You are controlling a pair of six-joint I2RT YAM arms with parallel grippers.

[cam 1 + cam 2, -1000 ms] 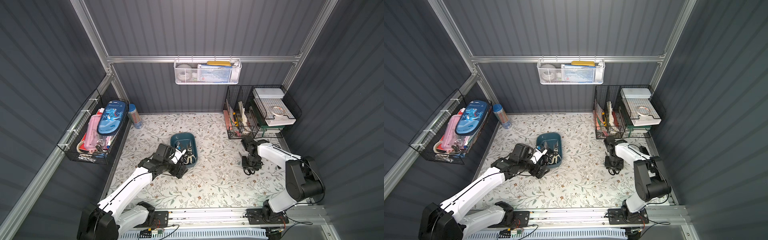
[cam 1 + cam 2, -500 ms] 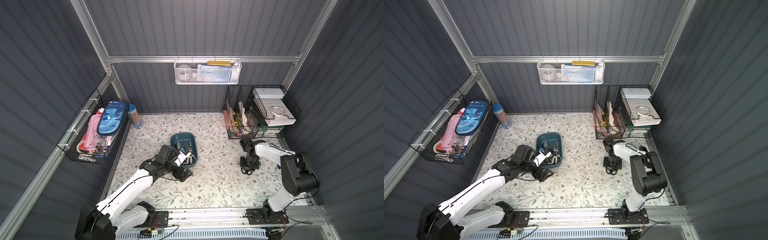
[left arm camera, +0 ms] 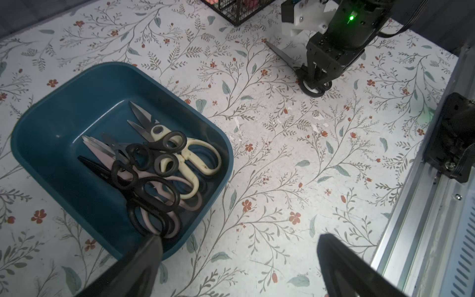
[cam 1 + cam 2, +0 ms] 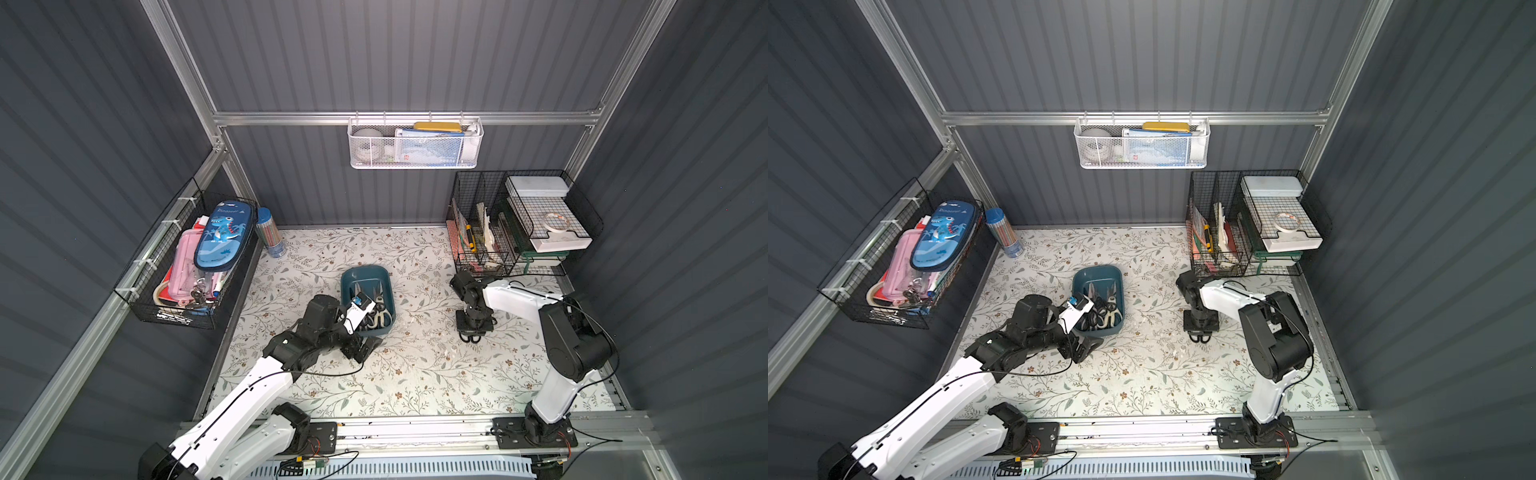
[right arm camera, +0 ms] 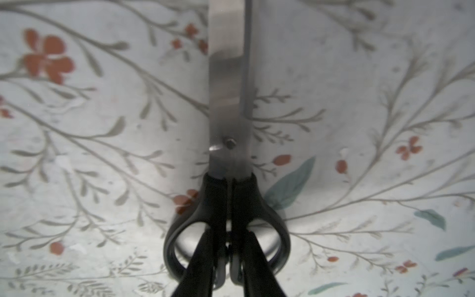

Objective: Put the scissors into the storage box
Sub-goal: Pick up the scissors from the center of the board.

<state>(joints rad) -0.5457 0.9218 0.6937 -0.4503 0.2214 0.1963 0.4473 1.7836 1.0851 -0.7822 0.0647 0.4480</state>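
I need to raise my right gripper next, carry it over the pile in the storage box, lower it and release, because the box is across the open mat from it.
The dark teal storage box stands mid-mat with several scissors piled inside: cream, pink and black-handled pairs. My left gripper is open and empty, low over the mat just off the box's near end. To the right, my right gripper points down at the mat. It is shut on the handles of a black-handled pair of scissors, a finger in each loop, the steel blades closed.
Black wire baskets stand at the back right, close behind the right arm. A wire basket with pencil cases hangs on the left wall, a white mesh basket on the back wall. A pencil tube stands back left. A metal rail runs along the front.
My right gripper has closed on the black scissors' handles. The left gripper has stayed just off the box's near end, still open.
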